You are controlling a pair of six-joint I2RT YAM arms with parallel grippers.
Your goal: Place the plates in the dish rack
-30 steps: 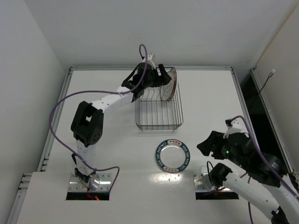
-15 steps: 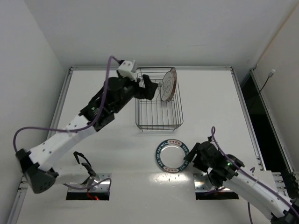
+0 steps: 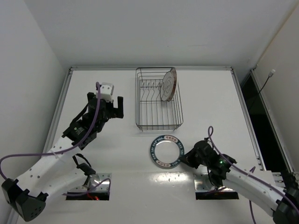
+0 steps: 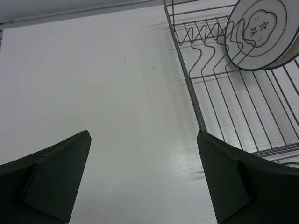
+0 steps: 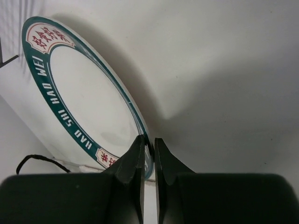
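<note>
The robot's right gripper should next lift, move outward over free pegs of the dish rack beside the upright plate, lower the lettered plate on its edge and let go of it.
The plate with the blue-green lettered rim (image 3: 167, 150) lies on the table in front of the dish rack (image 3: 159, 127). My right gripper (image 3: 183, 158) is shut on its near right rim. In the right wrist view the fingers (image 5: 149, 140) pinch the edge of that plate (image 5: 84, 107), which looks slightly raised there. A second plate (image 3: 168, 85) stands on edge among the prongs at the rack's far right, and the left wrist view shows it (image 4: 259, 32) as well. My left gripper (image 3: 105, 103) hovers left of the rack, open and empty (image 4: 142, 135).
The rack's left rows of wire prongs (image 4: 205, 46) stand free beside the upright plate. A raised rail (image 3: 60, 112) borders the table's left side and another (image 3: 243, 112) its right. A purple cable (image 3: 28, 156) loops from the left arm.
My left gripper has drawn back out of the rack to its left and opened wide, leaving the plate standing there. My right gripper reached the lettered plate and shut on its rim; that plate shifted left.
</note>
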